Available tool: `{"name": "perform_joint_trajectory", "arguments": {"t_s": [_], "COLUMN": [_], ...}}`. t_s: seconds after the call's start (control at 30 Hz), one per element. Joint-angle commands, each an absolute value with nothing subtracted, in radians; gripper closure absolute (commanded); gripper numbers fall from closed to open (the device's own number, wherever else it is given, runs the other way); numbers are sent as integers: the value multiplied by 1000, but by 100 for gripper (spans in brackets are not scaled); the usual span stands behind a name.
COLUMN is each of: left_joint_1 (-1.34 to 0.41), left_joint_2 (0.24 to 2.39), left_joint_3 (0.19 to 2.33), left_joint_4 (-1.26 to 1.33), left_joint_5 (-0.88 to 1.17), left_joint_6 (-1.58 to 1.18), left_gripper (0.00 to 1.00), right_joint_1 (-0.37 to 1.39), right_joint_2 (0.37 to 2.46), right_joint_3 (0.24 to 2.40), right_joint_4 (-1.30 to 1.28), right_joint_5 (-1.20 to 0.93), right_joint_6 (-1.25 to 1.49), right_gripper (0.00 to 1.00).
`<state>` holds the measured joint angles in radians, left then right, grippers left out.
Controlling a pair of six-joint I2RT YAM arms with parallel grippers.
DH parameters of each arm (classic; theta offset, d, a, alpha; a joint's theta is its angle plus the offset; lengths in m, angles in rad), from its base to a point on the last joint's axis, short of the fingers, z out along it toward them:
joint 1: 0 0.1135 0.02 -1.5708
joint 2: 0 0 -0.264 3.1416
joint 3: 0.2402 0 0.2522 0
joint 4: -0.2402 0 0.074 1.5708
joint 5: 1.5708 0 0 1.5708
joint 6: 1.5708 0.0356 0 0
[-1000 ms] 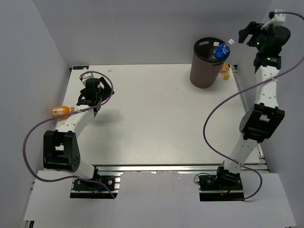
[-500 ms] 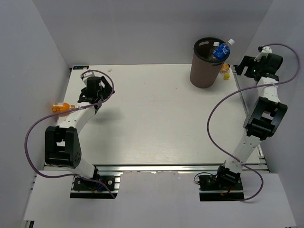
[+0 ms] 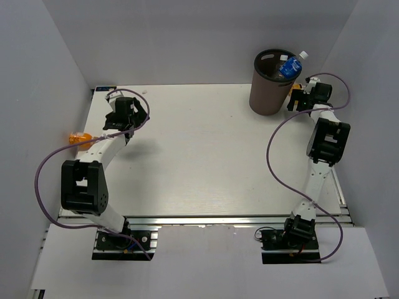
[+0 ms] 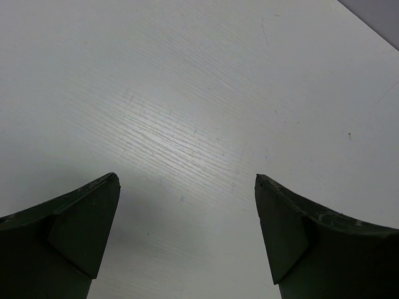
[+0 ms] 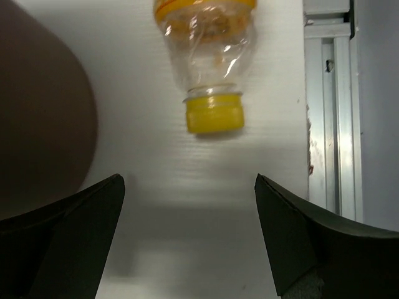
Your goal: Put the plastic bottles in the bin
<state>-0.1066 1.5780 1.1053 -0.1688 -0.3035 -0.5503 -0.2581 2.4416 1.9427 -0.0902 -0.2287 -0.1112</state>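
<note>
Next, my right gripper moves outward past the yellow cap and closes around the bottle's clear shoulder (image 5: 210,59), because the bottle lies cap-first toward my open fingers.
The brown bin (image 3: 269,92) stands at the table's far right. The blue-label bottle (image 3: 289,66) leans inside it, its white cap above the rim. My right gripper (image 3: 299,99) is low beside the bin's right side, open and empty. In the right wrist view (image 5: 189,179) a clear bottle (image 5: 206,53) with a yellow cap lies on the table just ahead of the fingers, with the bin wall (image 5: 37,124) on the left. The orange bottle (image 3: 77,138) lies at the table's left edge, partly hidden by the left arm. My left gripper (image 3: 124,118) is open over bare table (image 4: 187,180).
An aluminium rail (image 5: 330,106) runs along the table's right edge next to the clear bottle. Grey walls close in the left, back and right sides. Purple cables loop beside both arms.
My right arm has come down from high beside the bin's rim to table level at the bin's right side. My left gripper has shifted slightly farther back.
</note>
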Motion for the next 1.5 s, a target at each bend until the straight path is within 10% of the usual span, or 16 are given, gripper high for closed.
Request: {"name": "perform_joint_trajectory", "arguments": {"t_s": [0.0,0.33,1.0,1.23,1.47], "left_joint_1": [-101,-101,-101,-101,-101], "left_joint_2": [1585,1589,1559,1549,1531], "left_joint_3": [1152,1186,1189,1184,1160], "left_joint_4": [-192,-227,-256,-256,-236], "left_joint_5": [-334,-413,-453,-436,-413], "left_joint_6": [-545,-542,-540,-541,-537], "left_gripper": [2,2,2,2,2], "right_joint_1": [-267,-219,-221,-221,-221], "right_joint_2": [2486,2615,2642,2516,2303], "right_joint_3": [2052,2198,2212,2073,1809], "right_joint_4": [23,89,216,279,379], "right_joint_5": [-213,-143,-144,-155,-68], "right_joint_6": [-95,-135,-49,36,32], "right_gripper": [11,14,65,100,100]}}
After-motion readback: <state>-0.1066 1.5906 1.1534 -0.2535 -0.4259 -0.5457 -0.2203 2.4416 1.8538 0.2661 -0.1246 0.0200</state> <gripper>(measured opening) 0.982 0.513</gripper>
